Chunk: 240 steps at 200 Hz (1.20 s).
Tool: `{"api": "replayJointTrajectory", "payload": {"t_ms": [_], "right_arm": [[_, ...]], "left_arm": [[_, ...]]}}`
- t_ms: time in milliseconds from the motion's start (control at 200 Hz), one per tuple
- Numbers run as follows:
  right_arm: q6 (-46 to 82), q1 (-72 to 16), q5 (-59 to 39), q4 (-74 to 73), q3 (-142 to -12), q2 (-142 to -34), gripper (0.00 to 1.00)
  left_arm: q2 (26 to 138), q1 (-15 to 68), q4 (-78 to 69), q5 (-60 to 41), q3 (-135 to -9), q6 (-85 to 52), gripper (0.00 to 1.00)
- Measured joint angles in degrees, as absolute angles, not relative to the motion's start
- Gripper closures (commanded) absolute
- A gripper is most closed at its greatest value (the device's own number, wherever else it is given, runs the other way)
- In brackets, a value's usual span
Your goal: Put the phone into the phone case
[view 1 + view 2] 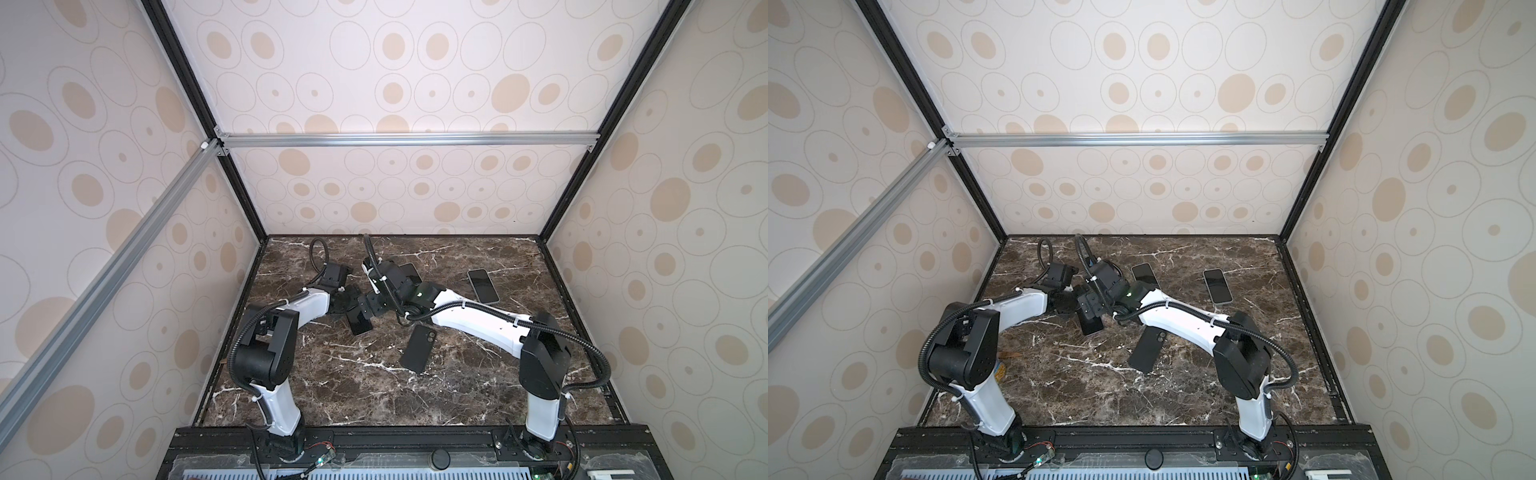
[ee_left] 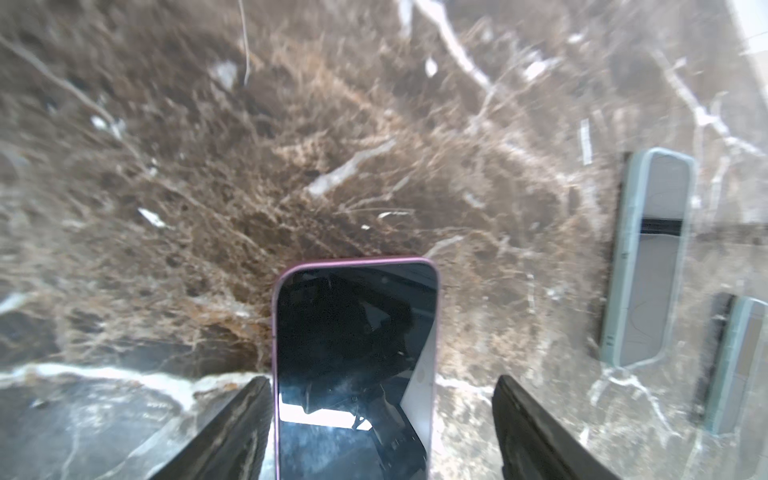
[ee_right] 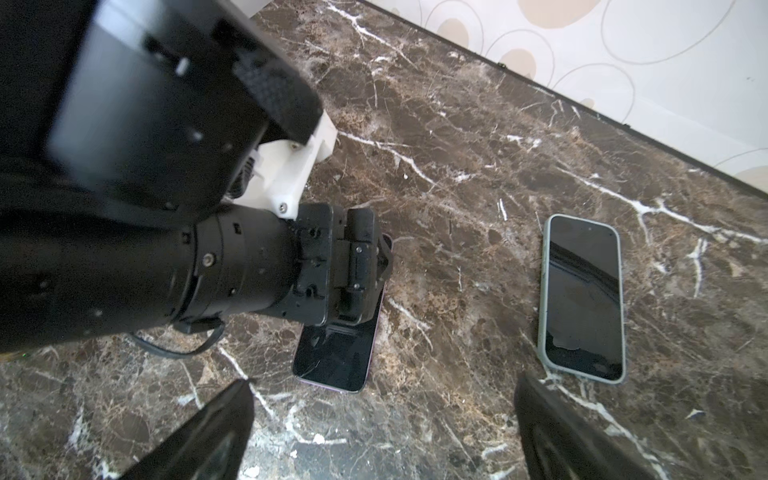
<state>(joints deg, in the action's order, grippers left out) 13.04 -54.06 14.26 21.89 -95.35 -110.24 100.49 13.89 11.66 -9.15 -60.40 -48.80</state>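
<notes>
My right gripper tilts down, moves across and lowers astride the phone's long edges next, because the phone lies flat outside its open fingers.
A dark-screened phone (image 1: pixel 360 323) with a purple rim lies flat on the marble table left of centre. My left gripper (image 2: pixel 381 379) is open and straddles it: one finger (image 2: pixel 249 415) sits at the phone's (image 2: pixel 357 357) edge, the other (image 2: pixel 528 424) stands well clear. My right gripper (image 3: pixel 382 428) reaches across from the right and hangs open just off the phone's (image 3: pixel 336 357) free end, with nothing between its fingers. The black phone case (image 1: pixel 418 347) lies flat nearer the middle, apart from both grippers, its camera opening at the far end.
Two more phones with pale rims lie screen-up toward the back: one (image 1: pixel 1146 275) beside the right arm's wrist, one (image 1: pixel 1217 286) further right. Patterned walls and a black frame close in the marble table (image 1: pixel 374 399) on three sides.
</notes>
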Motion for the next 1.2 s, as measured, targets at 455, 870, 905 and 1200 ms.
{"api": "replayJointTrajectory", "payload": {"t_ms": [455,870,905,1200], "right_arm": [[19.05,-54.06,14.48,31.35,-110.78,-127.42,0.0],[19.7,-54.11,10.68,36.62,-124.11,-140.57,0.0],[19.7,-54.11,10.55,37.12,-125.03,-141.43,0.0],[19.7,-54.5,10.0,40.97,-128.73,-145.64,0.02]], "left_arm": [[74.94,10.37,12.97,2.59,-57.1,-38.98,0.13],[56.82,10.26,14.24,13.91,-45.06,-25.89,0.13],[56.05,10.26,14.2,14.04,-44.58,-24.88,0.13],[52.51,10.26,14.24,15.33,-40.75,-19.22,0.12]]}}
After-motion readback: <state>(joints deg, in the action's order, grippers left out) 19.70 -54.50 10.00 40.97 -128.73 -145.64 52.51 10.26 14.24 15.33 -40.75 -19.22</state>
